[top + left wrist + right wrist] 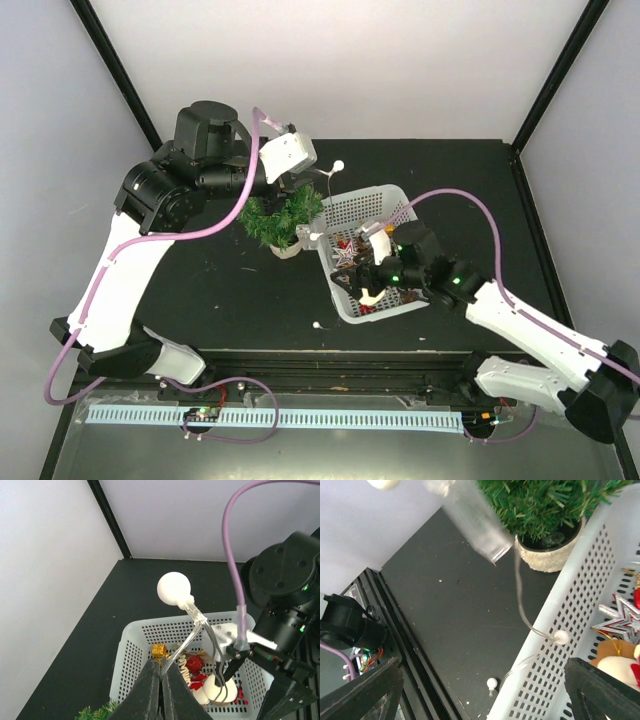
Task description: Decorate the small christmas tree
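Observation:
The basket-wall bulb [546,635] hangs free at left in the top view, so my right gripper should go there next and straddle the wire by it.
The small christmas tree [283,218] stands in its white pot [550,556] just left of the white basket [385,198]. My left gripper [161,667], raised above the tree [545,502] in the top view [300,180], is shut on the clear wire of a light string. One white bulb [174,588] sticks up beyond its fingertips. The string trails down over the basket wall [570,645], with one bulb [561,637] on the wall and another [491,683] on the table. My right gripper [372,268] hovers open over the basket's near left side and holds nothing [480,680].
The basket [130,645] holds a gold gift box [159,651], a red gift box [195,663], a silver star [620,620] and several other ornaments. A loose bulb [319,324] lies near the black front rail [330,360]. White walls stand behind and beside the table.

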`<state>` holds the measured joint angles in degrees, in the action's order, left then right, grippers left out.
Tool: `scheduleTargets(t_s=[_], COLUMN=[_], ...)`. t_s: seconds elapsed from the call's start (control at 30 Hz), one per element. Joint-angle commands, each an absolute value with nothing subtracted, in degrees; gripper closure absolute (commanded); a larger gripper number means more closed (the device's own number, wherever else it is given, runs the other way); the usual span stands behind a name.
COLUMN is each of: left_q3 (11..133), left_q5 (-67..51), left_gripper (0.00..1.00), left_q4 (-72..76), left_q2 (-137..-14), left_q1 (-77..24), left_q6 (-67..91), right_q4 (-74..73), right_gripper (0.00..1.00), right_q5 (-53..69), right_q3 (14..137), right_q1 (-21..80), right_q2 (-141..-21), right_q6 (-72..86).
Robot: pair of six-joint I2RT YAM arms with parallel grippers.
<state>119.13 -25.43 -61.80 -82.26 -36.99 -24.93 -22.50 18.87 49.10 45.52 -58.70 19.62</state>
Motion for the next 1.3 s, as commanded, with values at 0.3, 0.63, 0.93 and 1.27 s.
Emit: scheduleTargets(t_s=[0.3,0.63,0.93,1.27], left_q3=[124.3,124.4,124.3,120.5], left_q5=[-22.2,-20.0,-15.4,-15.9], left_gripper=[0.98,0.98,0.98,0.98], left_q4=[-64.6,-65.6,-64.6,-62.2], left_q2=[-79.8,-77.9,-75.9,-71.6], left_q1=[-37.3,-37.2,-36.1,-25.7], left_q6=[-26.3,-27.2,-27.7,-27.3], right_q4=[-4.3,0.2,-2.7,-16.6], right_gripper=[0.1,0.55,0.99,0.99], right_q5=[20.5,19.2,15.6,8.0], right_q3=[43.5,47.5,45.2,54.4], right_q1=[49.3,52.8,53.1,53.1], right_q2=[-65.9,-75.0,-69.1,-64.8], right_q6=[21.2,20.5,19.3,16.8])
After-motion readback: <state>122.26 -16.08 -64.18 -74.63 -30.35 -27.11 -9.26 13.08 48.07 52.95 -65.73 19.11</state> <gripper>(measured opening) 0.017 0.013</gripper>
